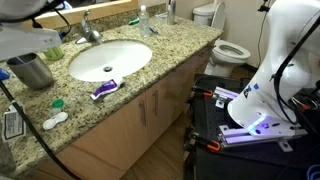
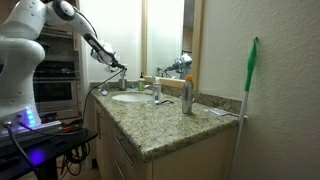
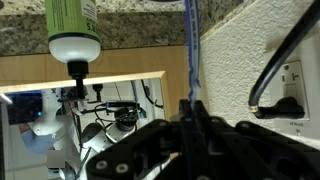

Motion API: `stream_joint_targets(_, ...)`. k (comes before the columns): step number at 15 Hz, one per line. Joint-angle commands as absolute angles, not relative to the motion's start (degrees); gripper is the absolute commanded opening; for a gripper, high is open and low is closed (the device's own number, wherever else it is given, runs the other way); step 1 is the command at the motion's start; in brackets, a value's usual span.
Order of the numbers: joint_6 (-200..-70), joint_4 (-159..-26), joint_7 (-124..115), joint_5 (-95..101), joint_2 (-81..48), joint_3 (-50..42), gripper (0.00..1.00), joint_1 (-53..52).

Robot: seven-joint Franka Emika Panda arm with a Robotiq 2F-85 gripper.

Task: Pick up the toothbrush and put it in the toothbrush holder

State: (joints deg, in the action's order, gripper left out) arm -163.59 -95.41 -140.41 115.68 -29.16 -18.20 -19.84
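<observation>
The gripper brings the toothbrush down toward the opening of the grey metal toothbrush holder (image 1: 23, 60) next, since the toothbrush's blue handle is still above the toothbrush holder.
The wrist view stands upside down. My gripper (image 3: 192, 105) is shut on the toothbrush (image 3: 189, 45), whose thin blue shaft sticks out from between the jaws toward the granite counter. In an exterior view my gripper (image 1: 35, 42) hangs over the back left of the counter, just above the grey metal toothbrush holder (image 1: 32, 70). In an exterior view the gripper (image 2: 118, 68) is at the far end of the counter by the mirror. The toothbrush is out of sight in the first exterior view, but can be made out in the second, at the gripper just above the holder. The holder shows only as a sliver of rim at the top edge of the wrist view.
A green soap bottle with a black pump top (image 3: 72, 20) stands close to the gripper. The sink (image 1: 110, 60), faucet (image 1: 90, 30) and a purple-and-white toothpaste tube (image 1: 104, 88) are on the counter. A wall outlet with a black cable (image 3: 290, 85) is nearby. A toilet (image 1: 225, 48) stands beyond the counter.
</observation>
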Motion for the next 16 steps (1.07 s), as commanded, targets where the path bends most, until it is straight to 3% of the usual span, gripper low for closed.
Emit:
stream_joint_targets(1,-163.5,-96.6,-141.7,115.0,-29.5,-18.1,0.02,-19.6)
stream_joint_targets(3,-163.6,-96.1,-141.1,115.5,-29.3,-18.2,0.06,-19.8)
stream_joint_targets(6,-163.6,-96.0,-141.1,115.5,-29.3,-18.2,0.06,-19.8)
stream_joint_targets(7,-163.6,-96.0,-141.1,115.5,-29.3,-18.2,0.02,-19.8)
stream_joint_targets(16,-163.3,-96.3,-140.2,112.9,-32.1,-18.3,0.02,-19.8)
